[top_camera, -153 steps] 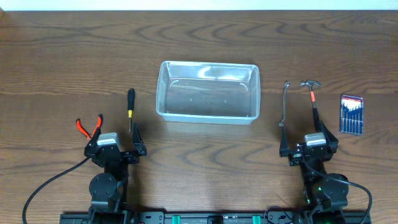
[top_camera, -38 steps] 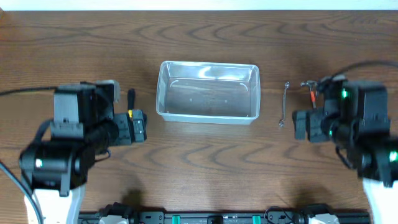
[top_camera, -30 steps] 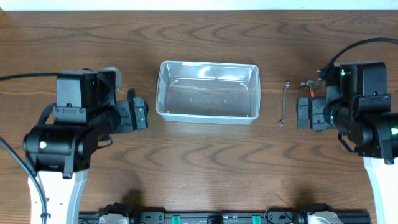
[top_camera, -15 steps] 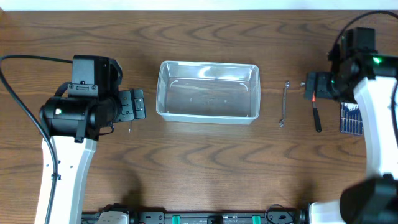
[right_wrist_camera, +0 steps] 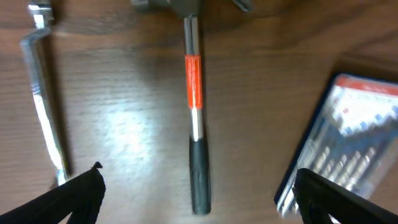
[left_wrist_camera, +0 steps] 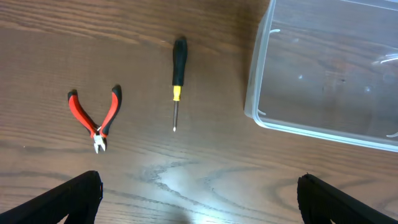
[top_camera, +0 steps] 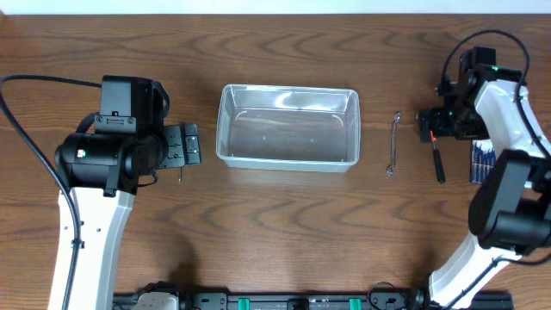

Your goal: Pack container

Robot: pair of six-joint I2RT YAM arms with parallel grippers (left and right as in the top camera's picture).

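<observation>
Next, my right gripper lowers onto the hammer's orange-labelled handle (top_camera: 433, 138) (right_wrist_camera: 193, 81) and closes its spread fingers around it, since that handle lies on the tabletop below the gripper.
The container (top_camera: 287, 164) is a clear rectangular tub, empty, at the table's middle; its left wall shows in the left wrist view (left_wrist_camera: 252, 93). My left gripper (top_camera: 186, 148) is open above the table just left of the tub; in its wrist view (left_wrist_camera: 199, 200) a black-and-yellow screwdriver (left_wrist_camera: 178, 68) and red pliers (left_wrist_camera: 96, 118) lie ahead of it. My right gripper (top_camera: 430, 126) is open above a hammer (top_camera: 438, 164). In the right wrist view (right_wrist_camera: 198, 196) the hammer (right_wrist_camera: 194, 93) lies between the spread fingers, not touched.
A bent metal wrench (top_camera: 393, 145) lies between the tub and the hammer, and shows in the right wrist view (right_wrist_camera: 43, 99). A blue pack of small screwdrivers (top_camera: 482, 159) lies at the far right, seen also in the right wrist view (right_wrist_camera: 348, 137).
Both arms have risen from their rest poses and reached out over the tools. In the last half second the right arm has come down toward the hammer; the left has stayed still.
</observation>
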